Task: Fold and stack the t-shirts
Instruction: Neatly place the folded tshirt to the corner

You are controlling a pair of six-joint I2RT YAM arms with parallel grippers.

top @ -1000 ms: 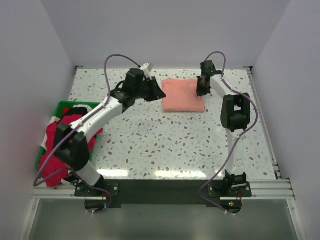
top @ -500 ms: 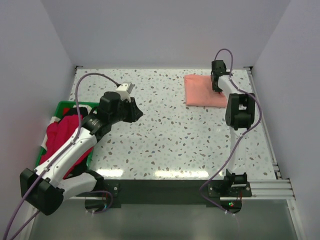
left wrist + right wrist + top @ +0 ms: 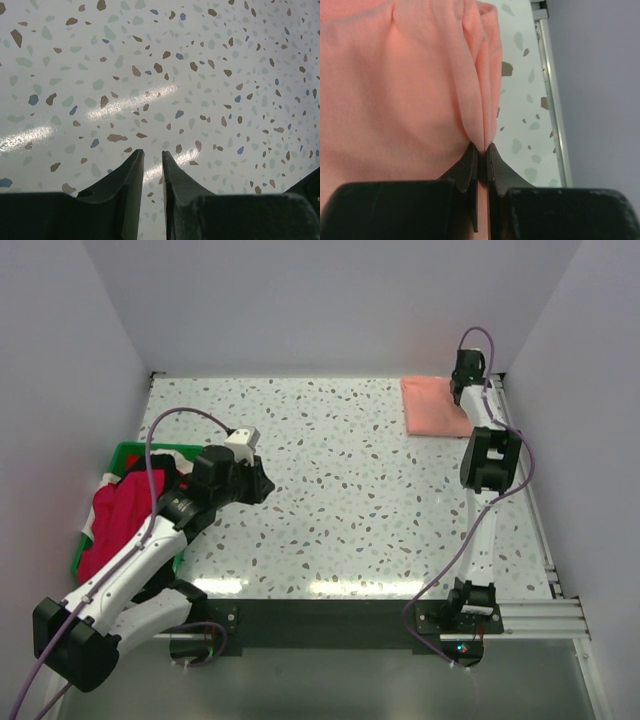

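Note:
Next, my right gripper slides the pink t-shirt's pinched edge to the right in the top view toward the metal bar (image 3: 503,397) (image 3: 554,107), then releases it, since bare table separates them.
A folded salmon-pink t-shirt (image 3: 434,406) lies at the table's far right corner. My right gripper (image 3: 463,392) is shut on its right edge; the right wrist view shows a pinched fold of pink cloth (image 3: 420,90) between the jaws (image 3: 482,149). A crimson red t-shirt (image 3: 118,525) is heaped with black cloth (image 3: 162,468) in the green bin at the left. My left gripper (image 3: 262,484) hovers over bare table next to the bin, empty, its jaws nearly closed with a narrow gap (image 3: 153,156).
The green plastic bin (image 3: 128,452) hangs at the table's left edge. A metal rail (image 3: 551,95) and the grey right wall stand close beside my right gripper. The speckled table (image 3: 340,490) spans the middle.
My right gripper dragged the pink t-shirt from the far middle to the far right corner. My left arm drew back from the shirt toward the bin at the left.

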